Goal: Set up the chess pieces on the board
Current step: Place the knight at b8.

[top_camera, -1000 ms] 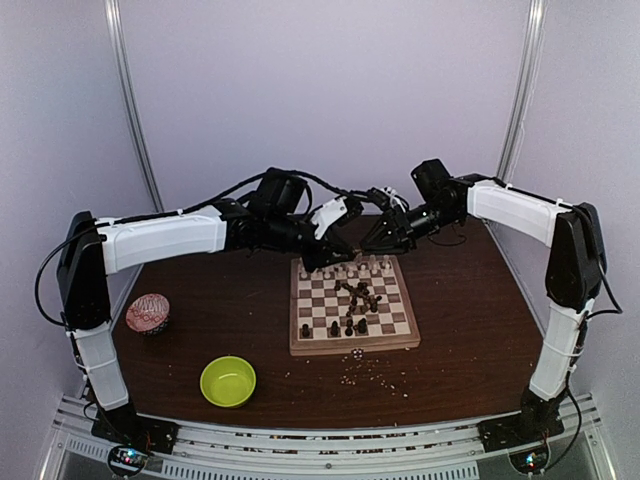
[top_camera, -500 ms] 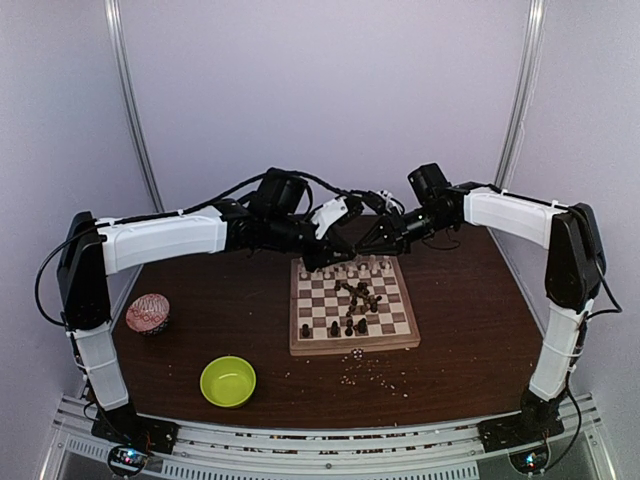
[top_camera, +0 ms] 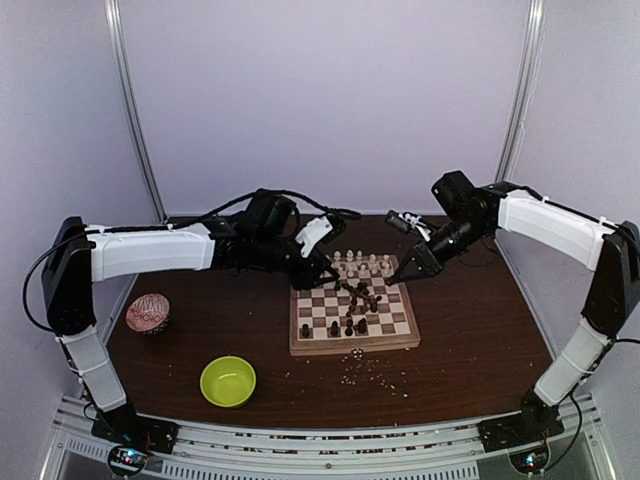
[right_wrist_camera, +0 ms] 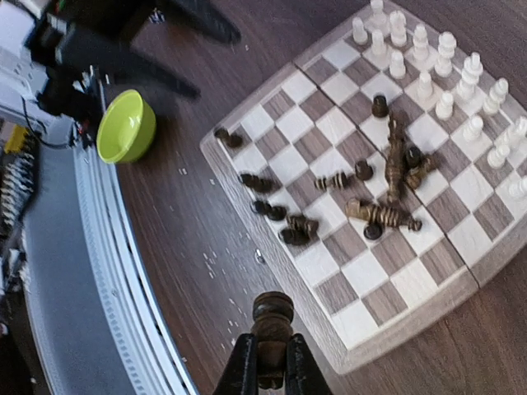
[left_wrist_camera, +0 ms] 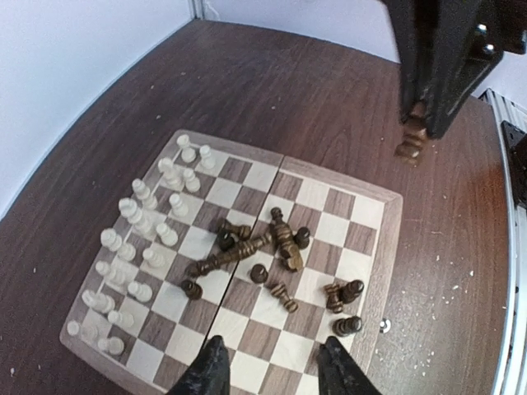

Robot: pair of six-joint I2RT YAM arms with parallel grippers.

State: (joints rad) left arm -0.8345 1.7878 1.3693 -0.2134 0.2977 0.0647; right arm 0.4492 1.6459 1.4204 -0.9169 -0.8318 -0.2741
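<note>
The right gripper needs to go down next onto the dark square (right_wrist_camera: 336,292) beside the board's empty near corner and let go of the brown piece (right_wrist_camera: 273,317), because other dark pieces line that edge of the board.
The board (top_camera: 355,347) lies mid-table. Cream chess pieces (top_camera: 360,265) stand in rows along its far side. Dark pieces (top_camera: 360,297) lie heaped in the middle, and a few stand near the front. My right gripper (right_wrist_camera: 268,362) is shut on an upright dark brown piece (right_wrist_camera: 273,317), held over bare table beside the board's rim (right_wrist_camera: 314,309). From above, that gripper (top_camera: 405,275) hangs off the far right corner. My left gripper (left_wrist_camera: 273,374) is open and empty over the board's checks (left_wrist_camera: 394,247). From above it (top_camera: 322,272) sits at the far left corner.
A lime-green bowl (top_camera: 228,380) sits front left, and a red-and-white patterned cup (top_camera: 148,313) stands further left. Pale crumbs (top_camera: 375,372) are scattered in front of the board. The left wrist view also shows the right gripper's fingers (left_wrist_camera: 436,74) above the table.
The grippers were together above the board's far edge. The right one has shut on the dark piece and swung right. The left one has opened and drawn back left.
</note>
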